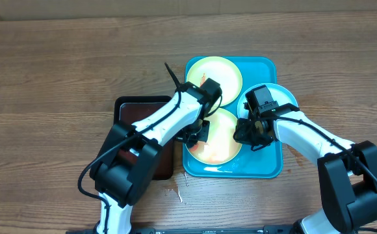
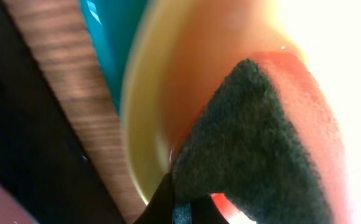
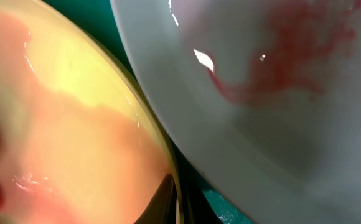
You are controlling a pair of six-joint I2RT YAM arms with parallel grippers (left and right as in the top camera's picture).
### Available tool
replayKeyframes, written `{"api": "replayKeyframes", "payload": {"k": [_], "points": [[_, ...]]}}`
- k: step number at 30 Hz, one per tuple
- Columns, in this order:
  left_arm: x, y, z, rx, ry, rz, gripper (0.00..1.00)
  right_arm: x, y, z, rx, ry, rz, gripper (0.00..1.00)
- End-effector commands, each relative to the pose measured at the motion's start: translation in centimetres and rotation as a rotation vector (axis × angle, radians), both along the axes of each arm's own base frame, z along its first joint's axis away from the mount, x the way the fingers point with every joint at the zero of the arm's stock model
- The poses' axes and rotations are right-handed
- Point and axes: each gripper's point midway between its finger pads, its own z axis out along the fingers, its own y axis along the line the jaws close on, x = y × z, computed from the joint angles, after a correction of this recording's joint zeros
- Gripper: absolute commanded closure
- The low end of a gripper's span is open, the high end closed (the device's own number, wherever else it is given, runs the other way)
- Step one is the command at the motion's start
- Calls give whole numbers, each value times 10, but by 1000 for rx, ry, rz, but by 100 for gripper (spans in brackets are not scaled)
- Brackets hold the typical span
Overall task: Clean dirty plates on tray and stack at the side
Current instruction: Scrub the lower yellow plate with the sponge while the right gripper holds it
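I will next lift my left gripper, move it left in the overhead view until it is over the dark brown tray, then lower it and release the sponge in that tray, clear of the plates.
The teal tray holds three plates. A pale yellow-green plate lies at its far end. A second yellow-green plate with red smears lies at the near end. A pale blue-white plate with a red smear overlaps the tray's right rim. My left gripper is shut on a dark green and red sponge, pressed on the near plate. My right gripper is shut on that plate's right rim, next to the blue-white plate.
A dark brown, black-rimmed tray sits just left of the teal tray, under my left arm. Small splashes of liquid lie on the wooden table near the front. Both arms cross over the teal tray.
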Motion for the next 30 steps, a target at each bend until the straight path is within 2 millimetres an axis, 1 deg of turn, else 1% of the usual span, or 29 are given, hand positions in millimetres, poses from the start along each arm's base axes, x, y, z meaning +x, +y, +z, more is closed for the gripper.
{"api": "replayKeyframes", "payload": {"k": [1,2,5,8,11,15,18,22,25,27,29,30], "points": [[30,19,3,7,-57,75,96,-6,-17,-21,-102,32,-11,96],[33,8,4,-63,-49,79,96,-6,-17,-21,-102,32,-11,96],[36,-34,9,-309,-9,86,96,-6,-17,-21,-102,32,-11,96],[37,-67,14,-469,13,71,96,-6,-17,-21,-104,32,-7,96],[30,-84,5,-505,48,57,96,-6,-17,-21,-103,32,-7,96],[5,-104,-14,-541,163,37,96,-6,-17,-21,-103,32,-7,96],[-10,-116,-17,-597,247,43,96,-6,-17,-21,-102,33,-8,96],[-19,-121,-10,-631,296,48,96,-6,-16,-21,-101,33,-8,96],[-27,-113,-11,-592,329,57,96,-6,-16,-21,-101,33,-8,96],[-31,-101,-16,-521,331,65,96,-6,-16,-21,-100,33,-7,96],[-31,-79,-22,-400,314,79,96,-6,-15,-21,-95,35,-7,96],[-28,-68,-25,-339,295,90,96,-6,-15,-21,-95,35,-7,96]]}}
